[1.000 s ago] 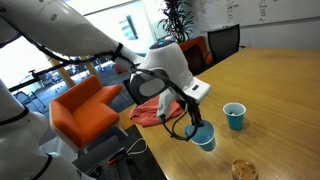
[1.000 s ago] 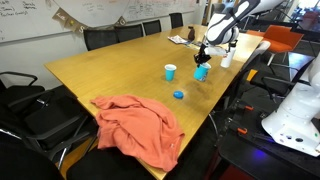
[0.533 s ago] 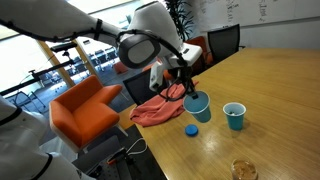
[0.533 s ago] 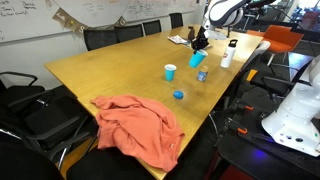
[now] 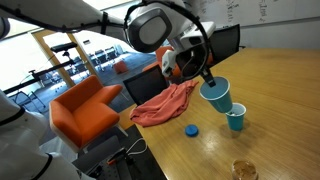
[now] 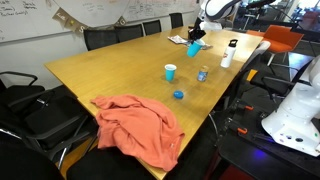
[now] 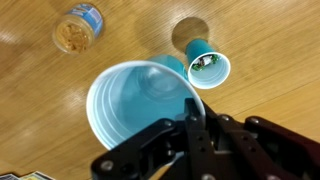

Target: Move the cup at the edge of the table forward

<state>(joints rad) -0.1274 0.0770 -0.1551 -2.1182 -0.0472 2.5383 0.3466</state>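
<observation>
The bare table beyond the jar [image 5: 291, 162] is outward and below, so my gripper will next move outward past the teal cup [image 5: 236, 119], then down to let go of the light-blue cup's rim.
My gripper [image 5: 207, 80] is shut on the rim of the wider light-blue cup [image 5: 217, 97] and holds it tilted in the air above the light-brown wooden table [image 5: 285, 85]. In the wrist view the cup [image 7: 138, 98] fills the middle, its pale inside facing the camera, with one of my gripper's [image 7: 190, 122] fingers inside the rim and one outside. In an exterior view the cup [image 6: 194, 47] hangs under the gripper [image 6: 196, 40] over the table's far part [image 6: 110, 65]. The smaller teal cup [image 5: 236, 119] stands on the table just below and beside the held cup.
A small flat blue lid [image 5: 191, 129] lies near the table edge. A jar with brown contents [image 5: 244, 170] stands at the front. A red cloth [image 5: 163, 104] hangs over the table edge. Orange and black chairs surround the table. A white bottle [image 6: 227, 58] stands near the corner.
The gripper has lifted the light-blue cup off the table near its edge and carried it up and further over the table, to the side of the smaller teal cup.
</observation>
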